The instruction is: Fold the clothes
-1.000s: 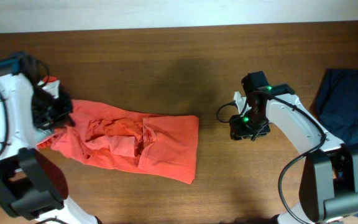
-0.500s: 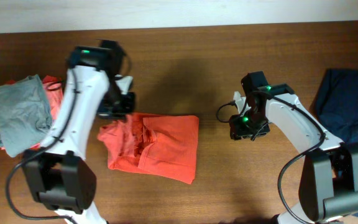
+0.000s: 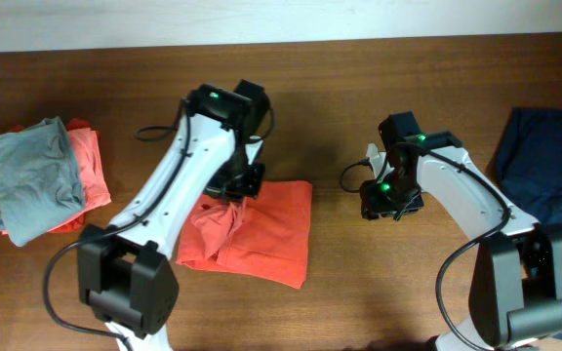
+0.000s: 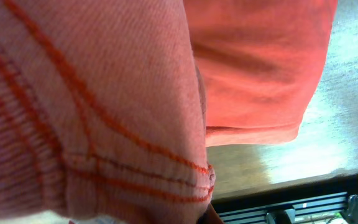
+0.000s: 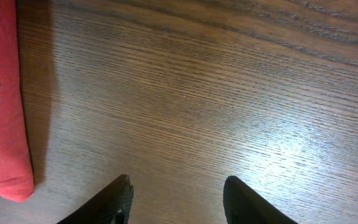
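Next, my left gripper should travel to the right in the overhead view and release the bunched fold onto the shirt's far uncovered corner [image 3: 296, 198], since the cloth there lies flat.
The orange-red T-shirt [image 3: 271, 229] lies bunched in a rough rectangle at the table's middle. No print shows on it. My left gripper [image 3: 236, 185] is at its upper left corner, shut on a stitched hem of the shirt [image 4: 104, 143], which fills the left wrist view and hides the fingers. The right gripper [image 3: 382, 207] hovers over bare wood to the right of the shirt. Its fingers [image 5: 120, 200] stand apart with nothing between them, and the shirt's folded edge [image 5: 2, 124] shows at the left of the right wrist view.
A grey folded shirt [image 3: 32, 175] rests on a pale orange garment [image 3: 88, 161] at the far left. A dark navy garment [image 3: 544, 166] lies at the right edge. The table's far edge [image 3: 281, 44] runs along the top.
My left arm has swept from the far left to the middle, dragging the shirt's left part over onto the rest. The grey shirt pile is now uncovered. The right arm has not moved.
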